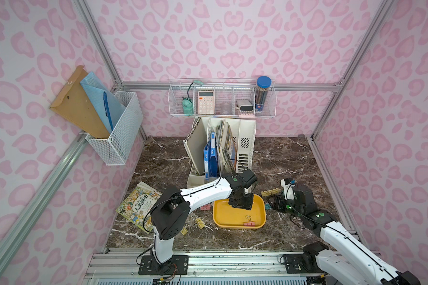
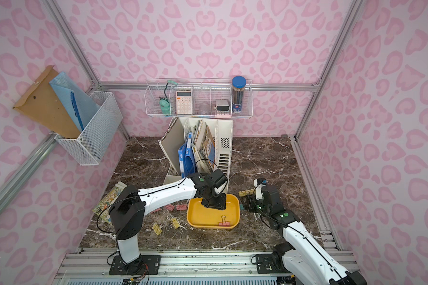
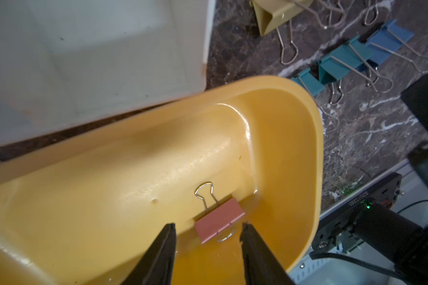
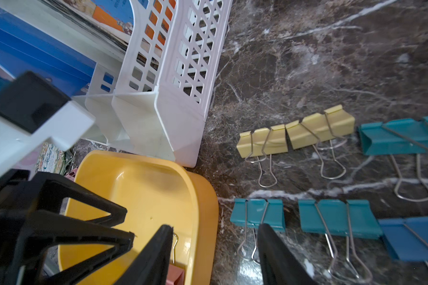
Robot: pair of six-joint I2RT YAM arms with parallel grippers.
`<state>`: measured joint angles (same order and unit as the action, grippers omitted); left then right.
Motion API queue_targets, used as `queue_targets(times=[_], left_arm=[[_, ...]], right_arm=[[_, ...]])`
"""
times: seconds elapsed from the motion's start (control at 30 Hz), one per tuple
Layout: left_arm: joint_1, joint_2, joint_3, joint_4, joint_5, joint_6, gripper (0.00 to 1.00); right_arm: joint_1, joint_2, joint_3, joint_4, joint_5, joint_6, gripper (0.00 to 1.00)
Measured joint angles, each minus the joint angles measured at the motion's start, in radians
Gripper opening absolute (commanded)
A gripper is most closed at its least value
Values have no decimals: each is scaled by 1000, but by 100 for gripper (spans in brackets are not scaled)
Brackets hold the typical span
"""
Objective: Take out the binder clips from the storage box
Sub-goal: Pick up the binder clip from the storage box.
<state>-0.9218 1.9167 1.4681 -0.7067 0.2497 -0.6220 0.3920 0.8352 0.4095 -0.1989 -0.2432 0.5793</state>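
Observation:
The pink clip's wire handle by the storage box's near side [image 3: 227, 234] is below and behind my left gripper's fingers, so they should next lower and move back onto it.
The yellow-orange storage box [image 1: 229, 216] [image 2: 203, 217] lies at the table's front centre. One pink binder clip [image 1: 249, 223] [image 2: 224, 223] [image 3: 219, 220] rests inside it by the near wall. My left gripper [image 1: 241, 203] [image 3: 208, 226] hangs open over the box's far half, with the pink clip just ahead of its fingertips and nothing between them. My right gripper [image 1: 275, 203] [image 4: 215, 226] is open and empty beside the box's right wall [image 4: 205, 197]. Teal clips [image 4: 257, 213], a blue clip [image 4: 413, 237] and yellow clips [image 4: 262, 142] lie on the marble right of the box. Pink clips [image 2: 176, 206] and yellow clips [image 2: 174, 223] lie to its left.
A cream file organiser [image 1: 232, 148] with folders stands right behind the box, almost touching its far rim. A picture book [image 1: 139, 204] lies at the front left under the left arm. White wire baskets hang on the left wall [image 1: 119, 133] and back wall [image 1: 221, 98].

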Motion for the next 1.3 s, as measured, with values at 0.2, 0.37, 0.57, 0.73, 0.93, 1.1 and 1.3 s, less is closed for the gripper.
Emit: queue_targets(times=[0.2, 0.37, 0.57, 0.73, 0.93, 1.1, 1.3], left_arm=[[-10, 31, 13, -3, 60, 30, 43], [-10, 34, -31, 5, 109, 36, 37], [-13, 35, -59, 2, 126, 46, 25], [-13, 34, -49, 13, 131, 46, 8], [-14, 14, -55, 20, 140, 45, 0], [-14, -49, -72, 14, 109, 41, 0], [-14, -169, -132, 71, 55, 11, 0]], right_arm=[[-1, -4, -8, 4, -31, 1, 59], [-2, 2, -8, 5, -43, 1, 60], [-2, 11, -15, 18, -59, 2, 60], [-2, 11, -29, 26, -79, 4, 60], [-2, 11, -30, 31, -85, 4, 61], [-2, 16, -11, 30, -85, 3, 61], [-2, 12, 1, 32, -103, 4, 61]])
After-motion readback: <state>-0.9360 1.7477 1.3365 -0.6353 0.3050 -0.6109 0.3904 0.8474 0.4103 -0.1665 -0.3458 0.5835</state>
